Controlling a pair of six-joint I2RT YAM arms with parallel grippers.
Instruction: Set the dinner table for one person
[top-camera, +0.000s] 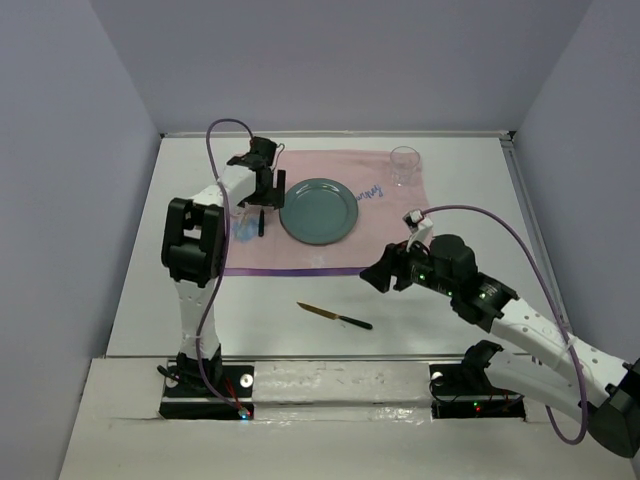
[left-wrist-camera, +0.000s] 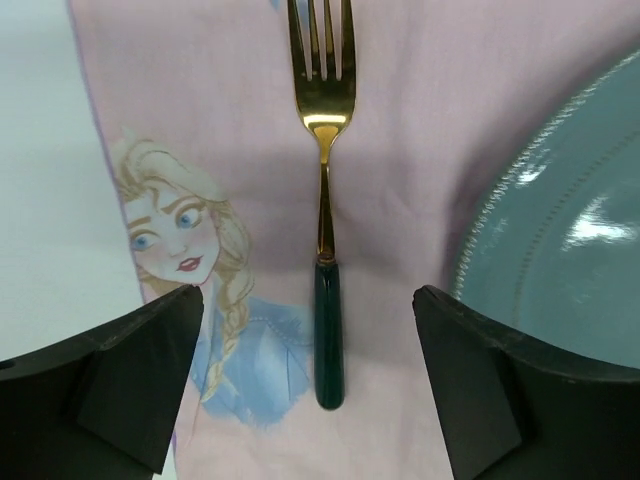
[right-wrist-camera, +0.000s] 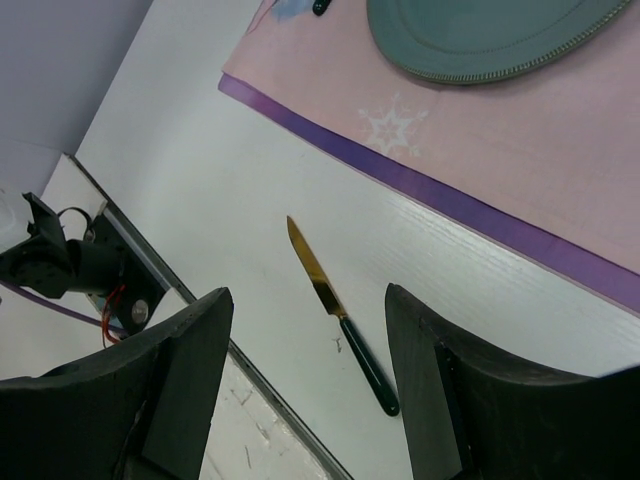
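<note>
The robot's right gripper will move down and back to put its open fingers on both sides of the knife's dark handle (top-camera: 356, 323) (right-wrist-camera: 369, 367), since there is bare table on either side of the handle.
The white dinner table (top-camera: 480, 170) bears a pink cloth (top-camera: 400, 215) with a teal plate (top-camera: 318, 211) on it. A fork (top-camera: 259, 222) with gold tines and a dark green handle lies on the cloth just left of the plate. My left gripper (top-camera: 265, 185) hovers over it, open and empty; in the left wrist view the fork (left-wrist-camera: 322, 230) lies between the spread fingers (left-wrist-camera: 130, 370). A knife (top-camera: 335, 316) with a gold blade lies on bare table in front of the cloth. My right gripper (top-camera: 378, 275) is open above it, the knife (right-wrist-camera: 340, 315) showing between its fingers.
A clear glass (top-camera: 404, 165) stands at the cloth's far right corner. The table's near edge (right-wrist-camera: 250, 365) runs just below the knife, with the arm bases in front of it. Grey walls close in the left, back and right.
</note>
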